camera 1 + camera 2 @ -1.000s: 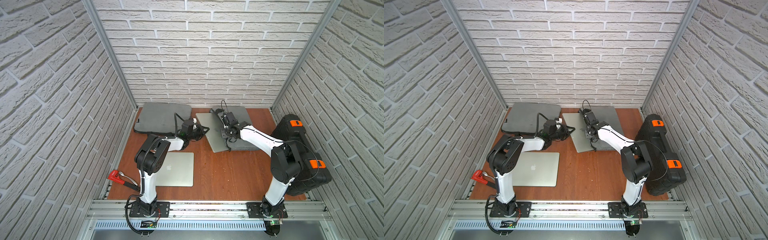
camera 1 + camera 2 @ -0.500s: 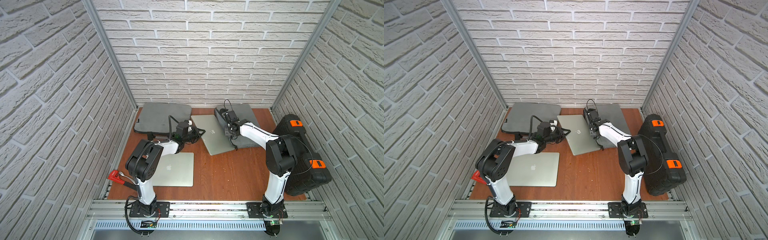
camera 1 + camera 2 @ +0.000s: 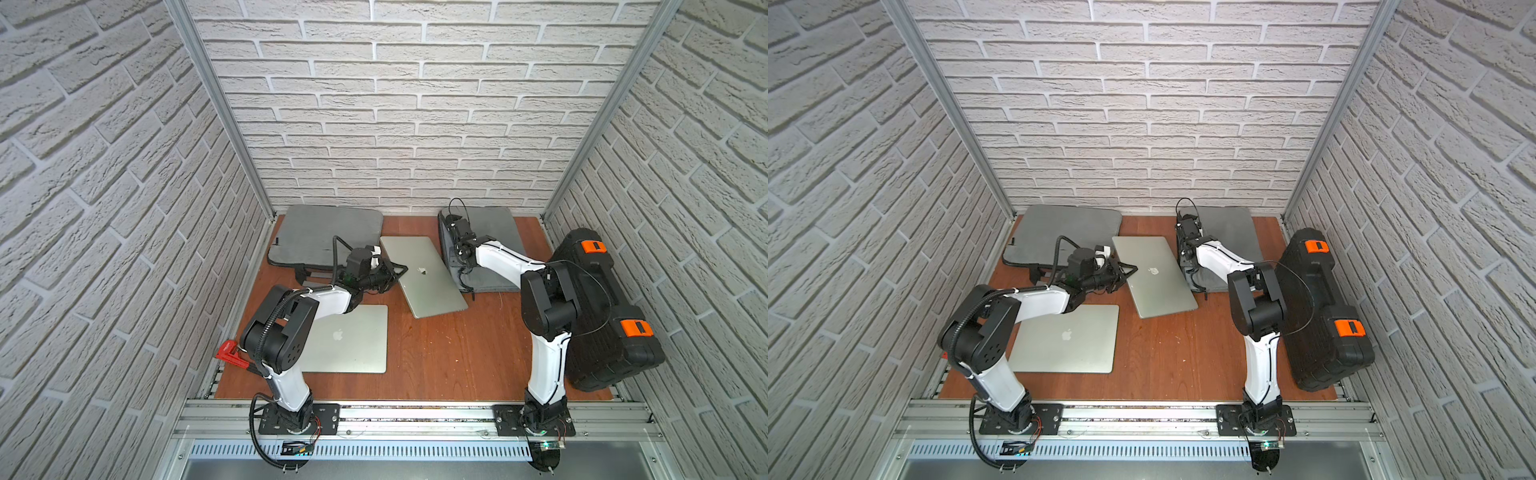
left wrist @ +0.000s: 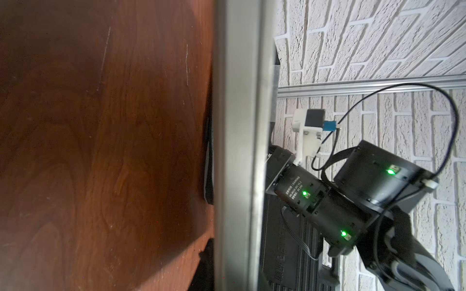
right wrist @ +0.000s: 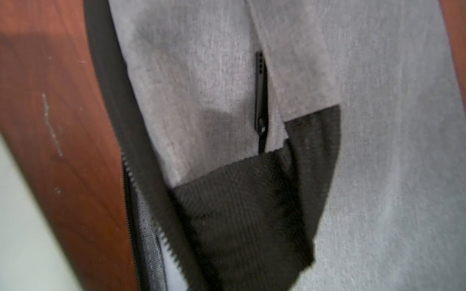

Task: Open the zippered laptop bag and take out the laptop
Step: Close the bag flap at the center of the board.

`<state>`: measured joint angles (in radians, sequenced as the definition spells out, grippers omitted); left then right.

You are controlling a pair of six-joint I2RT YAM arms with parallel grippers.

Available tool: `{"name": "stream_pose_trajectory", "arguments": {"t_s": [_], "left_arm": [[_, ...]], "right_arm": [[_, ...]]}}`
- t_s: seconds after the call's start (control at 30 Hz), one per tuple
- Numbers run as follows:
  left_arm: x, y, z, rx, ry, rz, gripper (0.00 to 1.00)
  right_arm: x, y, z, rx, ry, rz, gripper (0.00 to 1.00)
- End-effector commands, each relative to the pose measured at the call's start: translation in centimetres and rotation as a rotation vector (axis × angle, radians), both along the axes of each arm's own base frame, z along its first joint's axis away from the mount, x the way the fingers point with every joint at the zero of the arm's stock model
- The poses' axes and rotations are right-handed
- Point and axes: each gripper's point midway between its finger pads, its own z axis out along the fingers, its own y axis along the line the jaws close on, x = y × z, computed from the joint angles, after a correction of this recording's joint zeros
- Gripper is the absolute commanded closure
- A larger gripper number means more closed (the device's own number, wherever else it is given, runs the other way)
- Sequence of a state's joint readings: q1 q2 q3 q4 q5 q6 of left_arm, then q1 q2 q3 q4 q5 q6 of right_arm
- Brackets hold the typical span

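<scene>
My right gripper should lower the bag's raised upper edge toward the bag's lower zipper edge (image 3: 444,246) (image 5: 132,228) below it and release, since bare table shows between the laptop and the bag's opening.
The silver laptop (image 3: 428,282) lies askew in mid-table, its right edge by the mouth of the grey laptop bag (image 3: 494,245) at the back right; both top views show it (image 3: 1158,282). My left gripper (image 3: 404,270) is shut on the laptop's left edge, which runs through the left wrist view as a grey band (image 4: 237,151). My right gripper (image 3: 459,249) is shut at the bag's unzipped, raised left edge. The right wrist view shows the bag's grey cloth (image 5: 378,151), open zipper teeth (image 5: 141,189) and black webbing close up. Neither wrist view shows fingers clearly.
A second grey bag (image 3: 328,232) lies at the back left and a second silver laptop (image 3: 349,340) at the front left, under my left arm. A black case with orange latches (image 3: 598,307) fills the right side. A red tool (image 3: 228,353) sits at the left edge.
My left gripper has drawn the laptop leftward out of the bag, turning it. The right gripper stayed at the bag's open edge, moving right and down.
</scene>
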<state>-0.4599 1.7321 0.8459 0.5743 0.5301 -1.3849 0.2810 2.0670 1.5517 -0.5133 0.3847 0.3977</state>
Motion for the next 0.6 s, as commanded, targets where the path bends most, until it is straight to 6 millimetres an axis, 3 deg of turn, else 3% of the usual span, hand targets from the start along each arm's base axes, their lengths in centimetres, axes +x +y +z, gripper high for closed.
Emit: {"name": "stream_pose_trajectory", "arguments": {"t_s": [0.0, 0.1, 0.47, 0.57], "left_arm": [[0.1, -0.3, 7.8, -0.136, -0.216, -0.047, 1.0], [-0.2, 0.0, 7.5, -0.12, -0.2, -0.064, 1.0], [-0.6, 1.6, 5.6, -0.027, -0.166, -0.15, 1.0], [-0.2, 1.6, 5.0, -0.025, -0.152, -0.175, 1.0]], "right_arm": [[0.9, -1.6, 0.3, 0.0, -0.025, -0.058, 0.94], [1.1, -1.4, 0.2, 0.01, -0.024, -0.039, 0.94], [0.5, 0.7, 0.9, 0.101, -0.049, 0.078, 0.75], [0.3, 1.3, 1.0, 0.118, -0.054, 0.103, 0.74]]}}
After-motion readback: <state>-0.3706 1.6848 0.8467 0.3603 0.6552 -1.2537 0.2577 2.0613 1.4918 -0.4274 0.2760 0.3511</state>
